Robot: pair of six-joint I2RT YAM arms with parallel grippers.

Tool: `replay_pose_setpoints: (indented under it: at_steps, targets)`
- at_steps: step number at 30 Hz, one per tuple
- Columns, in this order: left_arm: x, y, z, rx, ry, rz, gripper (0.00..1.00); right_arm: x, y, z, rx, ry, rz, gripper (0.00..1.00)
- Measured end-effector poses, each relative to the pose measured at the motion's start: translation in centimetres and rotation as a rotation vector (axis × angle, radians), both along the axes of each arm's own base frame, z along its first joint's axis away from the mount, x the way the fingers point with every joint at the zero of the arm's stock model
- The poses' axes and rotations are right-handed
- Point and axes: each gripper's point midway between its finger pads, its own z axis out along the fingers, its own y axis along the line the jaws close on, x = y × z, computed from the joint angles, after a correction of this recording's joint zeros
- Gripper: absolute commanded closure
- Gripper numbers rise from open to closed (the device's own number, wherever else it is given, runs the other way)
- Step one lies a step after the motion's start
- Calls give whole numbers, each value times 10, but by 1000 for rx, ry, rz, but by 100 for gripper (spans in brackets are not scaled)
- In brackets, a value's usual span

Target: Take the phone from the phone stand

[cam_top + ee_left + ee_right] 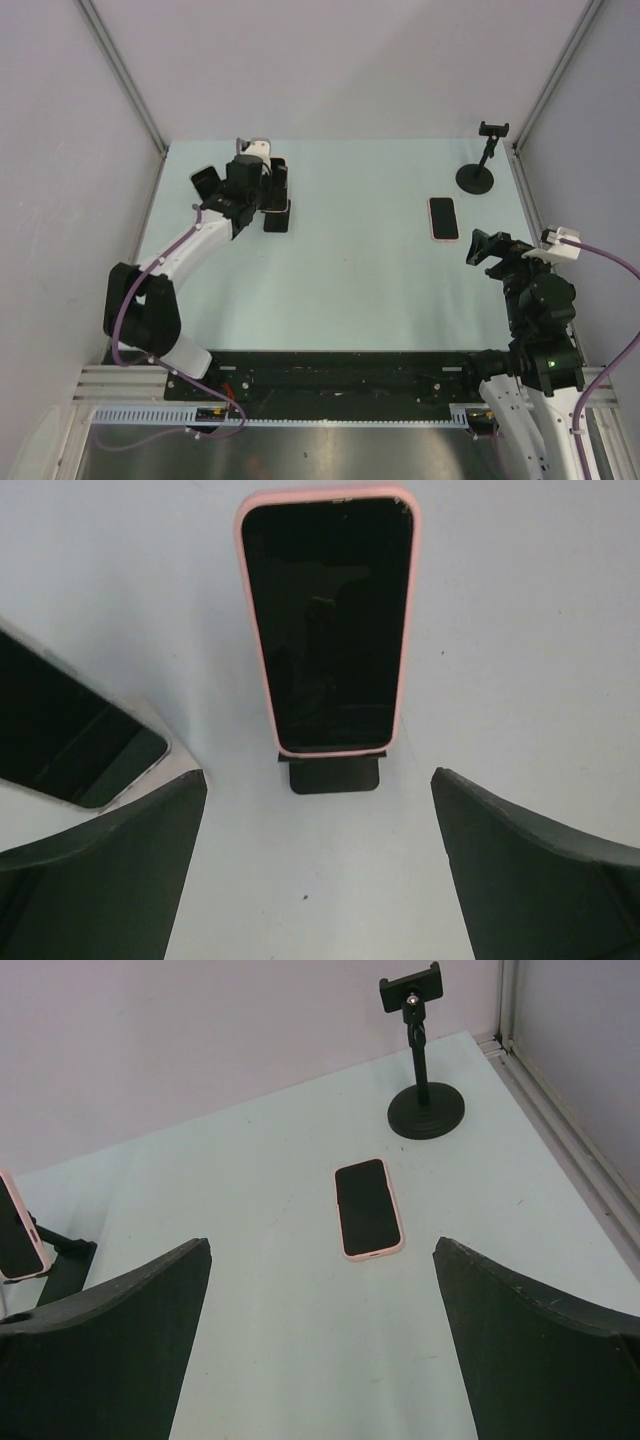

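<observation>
Next, the left gripper moves outward and down, its open fingers on both sides of the phone's long edges. The pink-cased phone's upper end (280,172) (330,545) stands clear of the black stand.
A phone in a pink case (328,630) stands upright on a small black phone stand (335,776). In the top view the phone (277,192) is at the far left of the table. My left gripper (318,774) is open and empty. Its fingers (120,870) are just in front of the stand, one on each side, not touching the phone. In the top view the left gripper (260,195) is right beside the phone. My right gripper (321,1243) is open and empty at the near right (487,248).
A second phone (70,735) leans close to the left of my left gripper. Another pink-cased phone (443,218) lies flat on the table at the right. A black pole stand with an empty clamp (477,175) is in the far right corner. Walls enclose the table.
</observation>
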Motion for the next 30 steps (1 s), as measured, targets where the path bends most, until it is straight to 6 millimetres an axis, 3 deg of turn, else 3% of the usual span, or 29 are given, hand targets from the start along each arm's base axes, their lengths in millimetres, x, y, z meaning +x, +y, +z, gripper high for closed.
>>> replay_pose_setpoints:
  at_steps: [17, 25, 30]
  targets:
    - [78, -12, -17, -8, 6, -74, 0, 5, 4, -5, 0, 26, 20, 0]
    - [94, -14, -37, -4, 30, -73, 0, 9, 6, -10, -8, 47, 34, 0]
    - [95, -13, -42, 0, 37, -72, 10, 11, 8, -12, -9, 59, 46, 0]
